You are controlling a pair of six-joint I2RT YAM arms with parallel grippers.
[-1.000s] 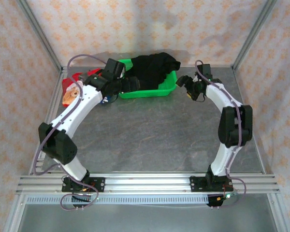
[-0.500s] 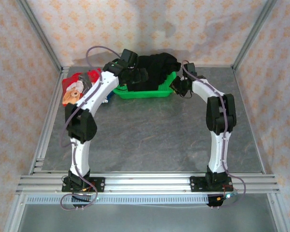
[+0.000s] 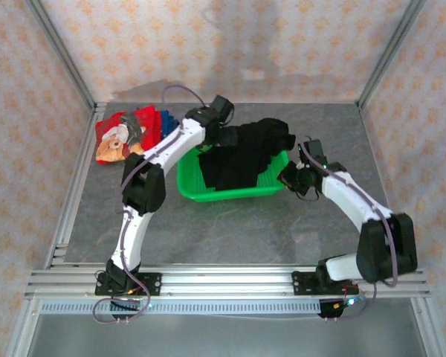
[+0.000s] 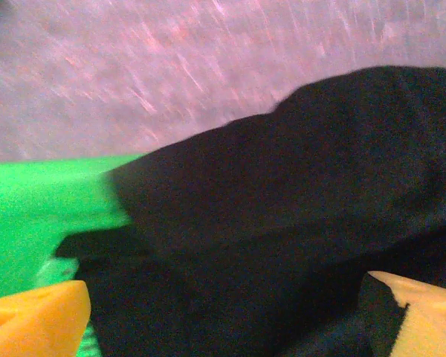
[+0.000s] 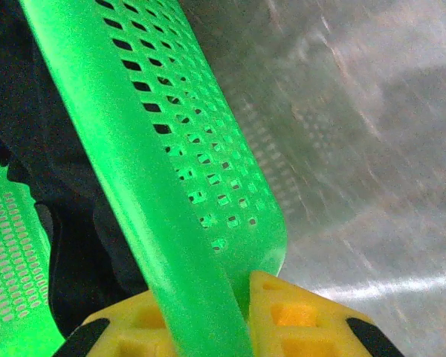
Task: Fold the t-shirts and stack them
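Observation:
The basket (image 3: 223,192) goes outward in my right gripper next, toward the nearer side wall, for release there. The table's bare far corner lies outward of the gripper.
The black t-shirt (image 3: 241,152) is heaped in the green mesh basket (image 3: 223,192) near mid-table, spilling over the far rim. My left gripper (image 3: 224,136) hangs open over the shirt's far left side; its yellow fingertips (image 4: 37,316) stand wide apart with black cloth (image 4: 282,208) below and between them. My right gripper (image 3: 288,177) is shut on the basket's right rim, the green wall (image 5: 163,171) pinched between yellow pads (image 5: 297,316). The red t-shirt (image 3: 123,132) with the cartoon print lies at the far left, the blue one (image 3: 167,119) tucked beside it.
Patterned walls and aluminium posts (image 3: 63,59) close in the far side and both flanks. A metal rail (image 3: 223,282) runs along the near edge. Bare grey tabletop (image 3: 230,230) lies in front of the basket.
The basket with the black shirt has come from the far edge toward mid-table, held by my right gripper. My left gripper has swung right over the shirt.

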